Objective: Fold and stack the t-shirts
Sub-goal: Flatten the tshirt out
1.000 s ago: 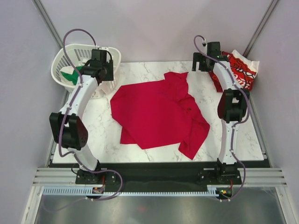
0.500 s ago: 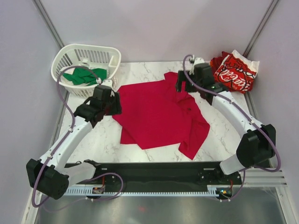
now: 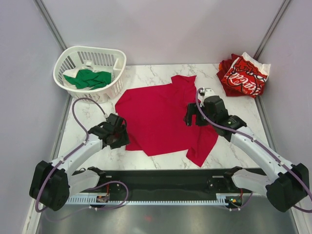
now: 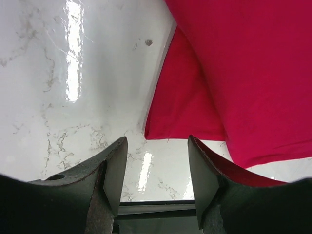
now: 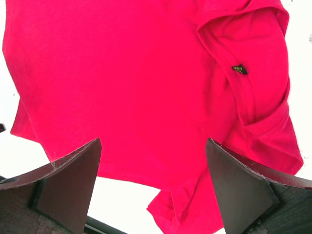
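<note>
Next, my right gripper draws back and lowers onto the sleeve's outer edge (image 3: 207,152) (image 5: 212,218), since the near sleeve juts onto bare marble below it, back toward my base.
A plain crimson-red t-shirt (image 3: 161,117) lies spread out in the middle of the marble table (image 3: 92,117). Its collar and label (image 5: 239,69) face up. My left gripper (image 3: 121,136) hovers low at the shirt's near-left edge, open, with only bare marble between its fingers (image 4: 114,170); a corner of the bottom hem (image 4: 180,107) lies just ahead of it. My right gripper (image 3: 191,115) hangs over the shirt's right side, open wide and empty (image 5: 153,180). A folded red-and-white t-shirt (image 3: 243,78) sits at the back right. A green t-shirt (image 3: 90,78) lies in the basket.
The white slatted basket (image 3: 112,61) stands at the back left corner. A black rail (image 3: 161,178) runs along the table's near edge between the two arm bases. Grey walls close in both sides.
Both arms swung from the back of the table toward the near side. The left left the basket, the right left the red-and-white tee; the left now hangs low at the crimson shirt, the right higher above it.
</note>
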Available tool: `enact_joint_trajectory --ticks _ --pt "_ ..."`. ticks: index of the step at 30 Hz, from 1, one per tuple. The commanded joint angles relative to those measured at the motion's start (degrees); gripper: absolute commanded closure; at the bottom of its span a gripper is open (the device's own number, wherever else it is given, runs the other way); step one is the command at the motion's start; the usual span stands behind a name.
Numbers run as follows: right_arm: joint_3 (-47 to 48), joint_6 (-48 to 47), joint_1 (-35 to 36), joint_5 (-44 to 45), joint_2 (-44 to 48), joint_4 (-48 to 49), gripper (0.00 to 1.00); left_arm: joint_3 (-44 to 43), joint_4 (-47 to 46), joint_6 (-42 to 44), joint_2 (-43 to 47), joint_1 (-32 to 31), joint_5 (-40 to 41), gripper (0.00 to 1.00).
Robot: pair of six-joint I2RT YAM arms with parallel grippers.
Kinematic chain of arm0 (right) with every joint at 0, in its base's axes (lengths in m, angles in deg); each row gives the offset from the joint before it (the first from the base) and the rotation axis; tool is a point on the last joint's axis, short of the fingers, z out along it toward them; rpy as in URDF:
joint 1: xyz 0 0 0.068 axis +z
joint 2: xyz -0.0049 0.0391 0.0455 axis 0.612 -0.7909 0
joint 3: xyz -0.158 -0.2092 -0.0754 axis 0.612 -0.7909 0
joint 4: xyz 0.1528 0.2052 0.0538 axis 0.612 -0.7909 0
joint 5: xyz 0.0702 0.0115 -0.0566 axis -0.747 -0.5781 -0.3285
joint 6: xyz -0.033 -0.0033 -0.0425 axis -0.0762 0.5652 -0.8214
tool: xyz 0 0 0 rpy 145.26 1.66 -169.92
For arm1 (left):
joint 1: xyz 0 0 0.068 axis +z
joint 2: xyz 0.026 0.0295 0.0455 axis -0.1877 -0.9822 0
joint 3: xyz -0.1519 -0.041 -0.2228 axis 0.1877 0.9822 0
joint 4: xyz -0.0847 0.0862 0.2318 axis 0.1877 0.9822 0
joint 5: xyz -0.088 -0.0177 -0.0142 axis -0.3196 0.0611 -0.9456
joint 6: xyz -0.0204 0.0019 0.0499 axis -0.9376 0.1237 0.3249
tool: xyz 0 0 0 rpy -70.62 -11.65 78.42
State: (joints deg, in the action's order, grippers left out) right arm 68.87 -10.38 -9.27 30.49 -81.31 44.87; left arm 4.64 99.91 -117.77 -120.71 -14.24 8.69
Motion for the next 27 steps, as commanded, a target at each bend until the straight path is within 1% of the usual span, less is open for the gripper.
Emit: enact_joint_trajectory --ticks 1,2,4,6,11,12,16,17,18,19,20,23,24,25,27 --pt "-2.39 -0.42 0.27 -0.47 2.91 -2.03 0.04 3.83 -7.58 -5.44 -0.32 -0.95 -2.83 0.41" --pt "-2.84 -0.42 0.27 -0.55 3.53 -2.38 0.04 4.36 -8.02 -5.97 -0.76 -1.48 -2.75 0.41" --pt "-4.41 -0.34 0.18 -0.73 5.11 -3.00 0.04 4.89 -8.38 -7.03 -2.08 -3.23 -0.65 0.46" --pt "-5.30 0.02 0.27 -2.66 5.82 -3.52 0.03 4.89 -8.38 -7.20 -2.43 -3.68 0.50 0.50" --pt "-9.25 2.30 0.27 -3.63 8.10 -4.58 0.03 4.10 -9.34 -6.85 -5.68 -4.56 0.67 0.63" --pt "-9.60 3.69 0.62 -3.63 9.15 -4.93 0.03 3.84 -9.52 -6.85 -6.12 -4.82 1.29 0.67" --pt "-11.79 10.02 0.62 -4.68 10.22 -5.72 0.02 3.75 -10.05 -6.59 -6.74 -5.26 2.52 0.75" --pt "-12.59 11.08 0.62 -5.30 10.22 -5.55 0.03 3.66 -10.40 -6.42 -7.09 -5.18 2.52 0.78" --pt "-13.47 12.48 0.62 -6.08 10.13 -5.46 0.03 3.66 -10.49 -6.07 -7.09 -5.18 2.61 0.90" --pt "-15.30 14.59 0.62 -6.44 10.21 -5.37 0.03 3.40 -10.40 -5.71 -7.26 -5.18 2.70 0.96" --pt "-16.28 15.82 0.62 -6.62 10.39 -5.28 0.03 3.22 -10.49 -5.36 -7.09 -5.26 2.96 0.98" --pt "-19.45 19.96 0.80 -5.22 12.49 -6.51 0.05 1.30 -9.52 -3.87 -4.90 -5.18 4.28 0.98" --pt "-20.06 20.84 1.15 -4.26 14.33 -8.60 0.07 0.68 -8.39 -3.60 -2.81 -5.18 5.41 0.98" --pt "-20.85 21.98 1.50 -2.25 15.30 -9.84 0.07 -0.03 -7.77 -3.51 -1.83 -5.09 6.21 0.98" --pt "-21.56 25.05 3.43 -1.26 18.46 -13.08 0.09 -1.96 -6.80 -2.82 -0.59 -5.09 7.53 0.98"
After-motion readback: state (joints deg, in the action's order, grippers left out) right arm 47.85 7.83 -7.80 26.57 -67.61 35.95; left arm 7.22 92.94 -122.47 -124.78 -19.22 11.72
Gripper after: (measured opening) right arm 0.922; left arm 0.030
